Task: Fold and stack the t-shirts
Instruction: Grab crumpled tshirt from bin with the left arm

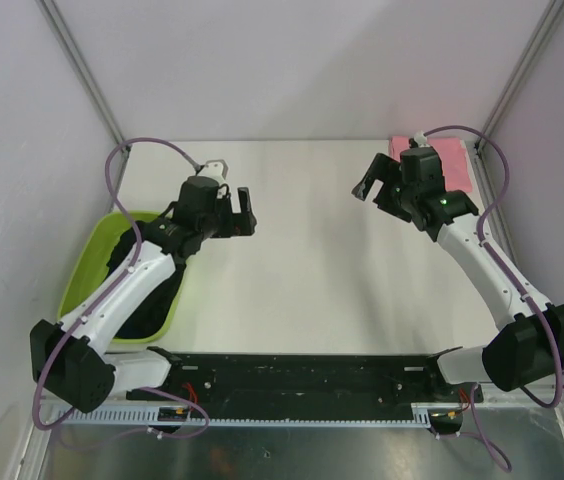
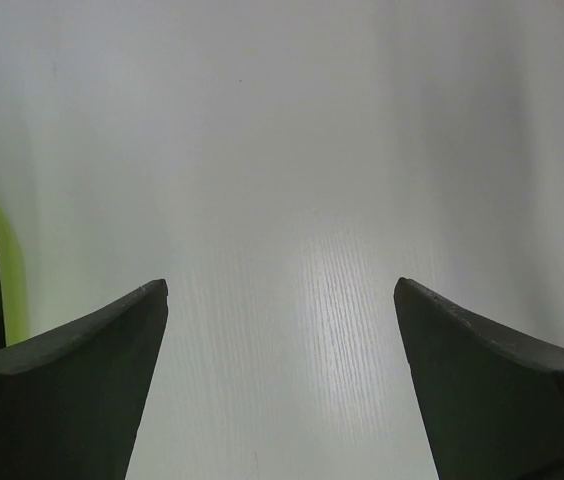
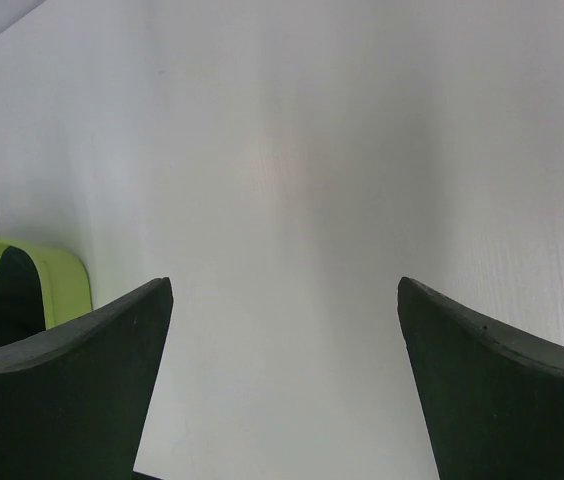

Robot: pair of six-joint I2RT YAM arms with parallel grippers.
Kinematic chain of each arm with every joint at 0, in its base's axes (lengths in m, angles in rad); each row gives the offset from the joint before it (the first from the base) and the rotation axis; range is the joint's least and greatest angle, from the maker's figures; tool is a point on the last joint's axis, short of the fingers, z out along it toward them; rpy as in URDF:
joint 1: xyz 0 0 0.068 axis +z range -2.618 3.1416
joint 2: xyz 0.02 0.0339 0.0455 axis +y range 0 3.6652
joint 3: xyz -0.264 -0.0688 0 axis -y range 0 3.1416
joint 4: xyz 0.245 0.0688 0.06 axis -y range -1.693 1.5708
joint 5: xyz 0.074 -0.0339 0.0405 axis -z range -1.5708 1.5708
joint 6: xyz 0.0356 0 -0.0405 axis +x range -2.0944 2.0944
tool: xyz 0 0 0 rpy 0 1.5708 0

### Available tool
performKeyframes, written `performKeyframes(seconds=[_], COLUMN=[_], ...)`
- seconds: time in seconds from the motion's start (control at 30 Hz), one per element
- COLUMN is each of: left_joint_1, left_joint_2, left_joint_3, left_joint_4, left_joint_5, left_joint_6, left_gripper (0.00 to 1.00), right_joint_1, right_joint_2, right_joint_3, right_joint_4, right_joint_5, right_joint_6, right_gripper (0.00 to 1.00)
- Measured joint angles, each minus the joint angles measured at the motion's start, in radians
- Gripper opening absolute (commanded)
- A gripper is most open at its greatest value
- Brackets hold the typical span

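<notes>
My left gripper moves over the basin (image 1: 82,275) next and, before it grabs the bunched black t-shirt, lowers to its far end (image 1: 139,239).
A folded pink t-shirt (image 1: 449,160) lies at the table's far right corner, partly hidden behind my right arm. Dark t-shirts (image 1: 147,290) lie bunched in the lime-green basin (image 1: 82,275) at the left. My left gripper (image 1: 237,212) is open and empty above bare table, just right of the basin; its wrist view shows open jaws (image 2: 282,300) over white tabletop. My right gripper (image 1: 374,182) is open and empty, left of the pink shirt; its wrist view shows open jaws (image 3: 284,295) over bare table, with dark cloth (image 3: 2,295) in the basin (image 3: 62,280) at far left.
The white table (image 1: 312,270) spans between the two arms. Grey walls and metal frame posts (image 1: 82,70) bound the far corners. A black base rail (image 1: 292,375) runs along the near edge.
</notes>
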Motion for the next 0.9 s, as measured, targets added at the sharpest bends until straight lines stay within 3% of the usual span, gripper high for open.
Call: performKeyframes(seconds=[0.27, 0.47, 0.7, 0.9], left_joint_1=[0.033, 0.136, 0.288, 0.35], left_joint_2=[-0.08, -0.137, -0.13, -0.043], left_joint_3=[0.0, -0.001, -0.077, -0.13], left_joint_4=[-0.02, -0.088, -0.18, -0.216], left_joint_5=[-0.079, -0.203, -0.343, -0.401], left_joint_6=[-0.03, -0.111, -0.224, -0.293], left_gripper=[0.98, 0.93, 0.92, 0.91], right_joint_1=[-0.003, -0.003, -0.003, -0.003], right_joint_2=[0.0, 0.0, 0.013, 0.035], right_joint_3=[0.0, 0.0, -0.008, -0.035], right_joint_4=[-0.001, 0.0, 0.009, 0.024], right_joint_5=[0.0, -0.005, -0.032, -0.064], right_joint_6=[0.0, 0.0, -0.001, 0.0], right_gripper=[0.99, 0.99, 0.99, 0.99])
